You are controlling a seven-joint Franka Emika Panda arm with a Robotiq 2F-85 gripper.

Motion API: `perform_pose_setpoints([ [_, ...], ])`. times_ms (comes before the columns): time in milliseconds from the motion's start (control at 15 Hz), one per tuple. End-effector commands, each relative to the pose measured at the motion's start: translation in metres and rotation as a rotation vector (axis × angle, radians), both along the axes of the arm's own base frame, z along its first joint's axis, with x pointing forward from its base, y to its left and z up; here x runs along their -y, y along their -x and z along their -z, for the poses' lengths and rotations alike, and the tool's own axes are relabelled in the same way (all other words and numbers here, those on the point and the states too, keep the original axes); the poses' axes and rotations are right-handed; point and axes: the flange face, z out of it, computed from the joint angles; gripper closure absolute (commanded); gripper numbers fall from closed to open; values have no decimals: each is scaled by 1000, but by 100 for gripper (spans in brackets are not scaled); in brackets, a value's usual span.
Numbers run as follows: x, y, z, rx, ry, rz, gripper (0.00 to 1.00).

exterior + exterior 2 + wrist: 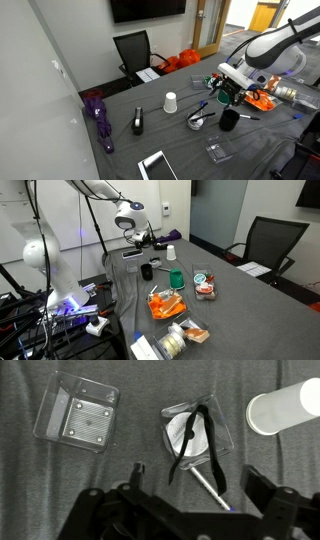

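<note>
The open gripper will move down next onto the end of the black tongs nearer the empty square container, where it sticks out past the dish, because that end of the tongs is below the gripper.
My gripper (197,495) is open and empty, hovering above the grey cloth-covered table (130,455). Right below it in the wrist view lies a small clear dish (195,435) with a white disc-shaped roll in it and a pair of black tongs resting across it. A pen (208,485) lies against the dish, between my fingers. A white paper cup (285,408) lies at the upper right and a clear square container (80,415) at the upper left. In both exterior views the gripper (222,88) (140,238) hangs over the table, with the white cup (171,102) (171,252) nearby.
A black mug (229,120) (147,271), a green cup (177,278), an orange item in a tray (165,305), a purple umbrella (98,115), a black object (138,122) and a white tablet (158,165) are on the table. An office chair (135,50) stands behind it.
</note>
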Motion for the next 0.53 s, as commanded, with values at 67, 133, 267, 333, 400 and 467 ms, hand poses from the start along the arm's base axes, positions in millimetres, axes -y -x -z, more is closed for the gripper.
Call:
perform_pose_setpoints([
  [67,-12,-12,33,-72,21,132,0],
  [133,-15,-13,40,-89,20,158,0],
  [267,-19,-15,52,-116,16,204,0],
  [333,-22,-17,57,-121,11,223,0],
  [400,-24,-18,61,-127,6,246,0],
  [467,-25,-19,65,-136,4,267,0],
])
